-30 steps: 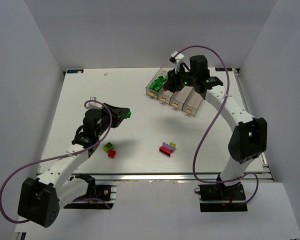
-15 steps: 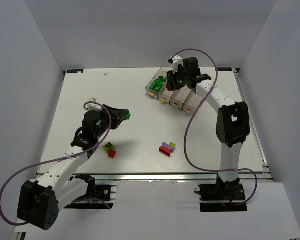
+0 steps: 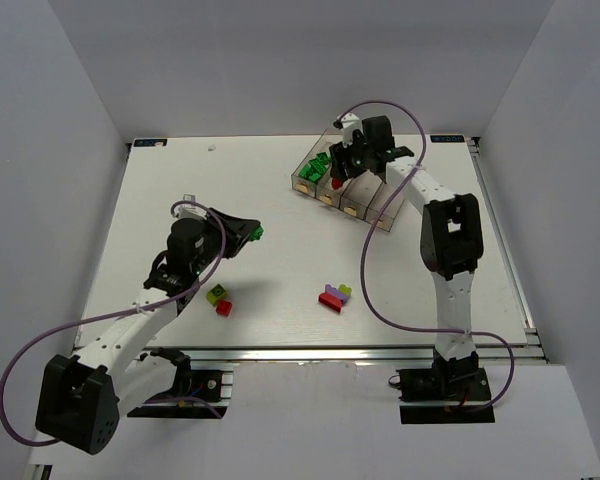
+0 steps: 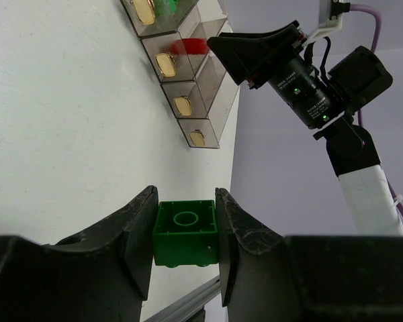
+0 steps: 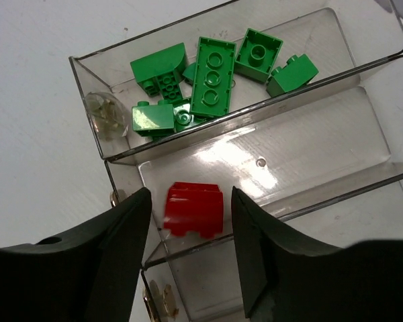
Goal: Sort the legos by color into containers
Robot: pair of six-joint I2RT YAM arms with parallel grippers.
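Observation:
My left gripper is going to move outward and across to the first bin next, then open over its green pile, because that bin already holds green legos.
My left gripper (image 3: 248,231) is shut on a dark green lego (image 4: 185,233), held above the table left of centre; the brick fills the gap between the fingers (image 4: 138,235). My right gripper (image 3: 339,172) is open over the row of clear containers (image 3: 363,201). In the right wrist view a red lego (image 5: 193,210) lies in the second bin (image 5: 309,144), apart from both fingers. Several green legos (image 5: 211,75) lie in the first bin (image 5: 336,20). On the table are a yellow-green and red pair (image 3: 219,299) and a red, purple and yellow-green cluster (image 3: 334,297).
The bins stand at the back right of the white table (image 3: 180,190), tan labels (image 4: 164,64) facing the front. White walls enclose three sides. A metal rail (image 3: 320,353) runs along the near edge by the arm bases.
My right gripper has come down to sit over the second bin, where the red lego now shows. My left gripper with the green lego has barely moved.

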